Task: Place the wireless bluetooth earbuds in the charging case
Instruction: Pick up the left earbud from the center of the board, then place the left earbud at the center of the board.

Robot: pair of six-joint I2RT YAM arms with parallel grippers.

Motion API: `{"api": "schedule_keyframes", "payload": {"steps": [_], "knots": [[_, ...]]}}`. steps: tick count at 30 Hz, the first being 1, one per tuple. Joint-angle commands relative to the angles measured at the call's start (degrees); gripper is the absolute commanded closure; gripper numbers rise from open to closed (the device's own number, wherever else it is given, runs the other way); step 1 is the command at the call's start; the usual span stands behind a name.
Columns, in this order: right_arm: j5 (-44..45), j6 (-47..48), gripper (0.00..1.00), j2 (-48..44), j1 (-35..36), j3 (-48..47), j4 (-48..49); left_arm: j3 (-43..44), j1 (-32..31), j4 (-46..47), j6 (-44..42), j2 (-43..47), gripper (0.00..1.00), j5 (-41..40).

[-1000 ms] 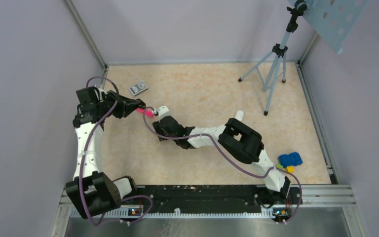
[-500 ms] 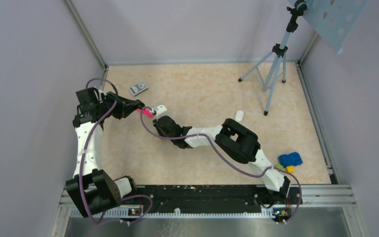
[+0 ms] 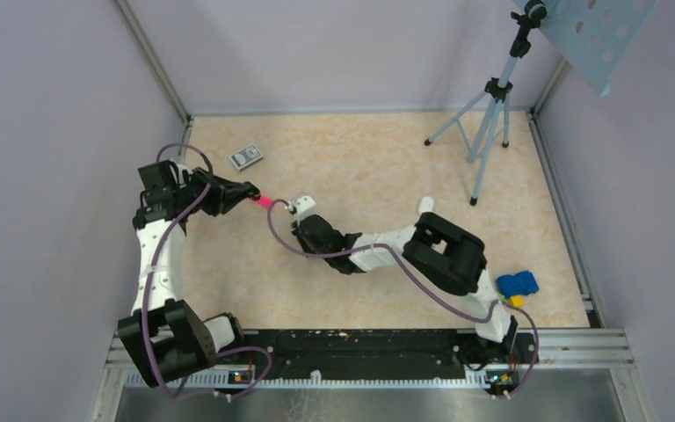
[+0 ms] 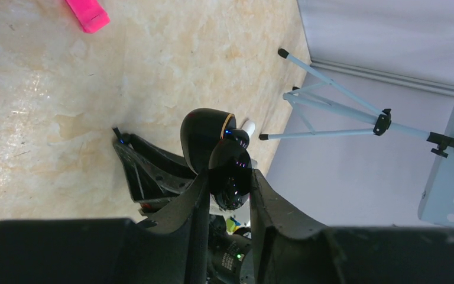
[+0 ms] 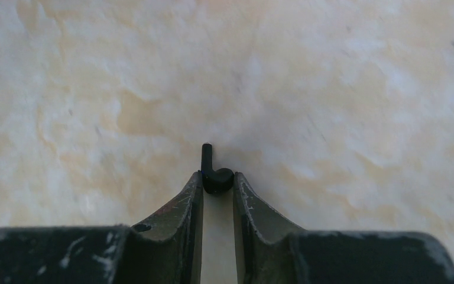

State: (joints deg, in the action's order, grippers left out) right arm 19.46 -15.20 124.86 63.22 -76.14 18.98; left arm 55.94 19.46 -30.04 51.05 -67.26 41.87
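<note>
I need to move my right gripper to the right in the top view and slightly back next, to release the earbud on the bare tabletop, away from the pink block.
In the left wrist view a glossy black oval charging case (image 4: 230, 163) sits clamped between my left gripper's (image 4: 229, 182) fingers, its gold-rimmed lid (image 4: 204, 133) hinged open. From above, that gripper (image 3: 248, 191) hovers at the table's left. In the right wrist view one small black earbud (image 5: 220, 180) with a short stem is pinched at the tips of my right gripper (image 5: 217, 176), just over the marbled table. From above, the right gripper (image 3: 294, 208) lies close to the right of the left one; earbud and case are too small to make out there.
A pink block (image 3: 264, 201) lies on the table between the two grippers. A small grey box (image 3: 246, 156) sits at the back left, a tripod (image 3: 483, 123) at the back right, blue and yellow pieces (image 3: 517, 285) at the near right. A white object (image 3: 425, 204) peeks out behind the right arm.
My right gripper has closed on the earbud, and its arm has shifted a little right and toward the near side. The left arm has barely moved and still holds the case.
</note>
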Motion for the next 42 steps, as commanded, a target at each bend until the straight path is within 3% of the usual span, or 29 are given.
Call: {"api": "schedule_keyframes", "payload": {"steps": [1,3,6,9,12,17,35,42], "knots": [[-1.83,-1.78,0.92,-12.6,-0.37,10.89,0.16,-2.8,-0.19,7.61,-1.72,1.21,1.0,5.7],[-2.89,-3.33,0.92,-17.57,-1.23,16.71,-1.08,-4.08,-2.56,12.53,-3.58,0.06,1.0,9.64],[-2.6,-4.26,0.92,-26.96,-1.99,27.52,-0.6,-1.69,-9.94,7.89,-9.42,-3.65,1.0,6.32],[-2.21,-3.81,0.91,-37.66,-2.46,36.03,-2.9,-1.06,-18.35,8.07,-9.87,-7.06,1.0,4.47],[-1.07,-1.97,0.9,-46.15,-2.73,41.29,-7.52,-1.19,-25.15,9.88,-9.27,-8.83,1.0,2.52],[-0.54,-0.76,0.88,-53.93,-5.77,45.92,-13.76,-0.75,-30.37,11.32,-8.53,-11.34,1.0,1.79],[-6.58,1.88,0.78,-48.51,-12.26,46.9,-10.32,-2.48,-32.13,10.35,-10.79,-10.49,1.0,2.91],[-6.77,1.56,0.59,-48.12,-12.89,46.26,-12.03,-2.45,-32.21,10.88,-10.86,-11.19,1.0,3.74]]}}
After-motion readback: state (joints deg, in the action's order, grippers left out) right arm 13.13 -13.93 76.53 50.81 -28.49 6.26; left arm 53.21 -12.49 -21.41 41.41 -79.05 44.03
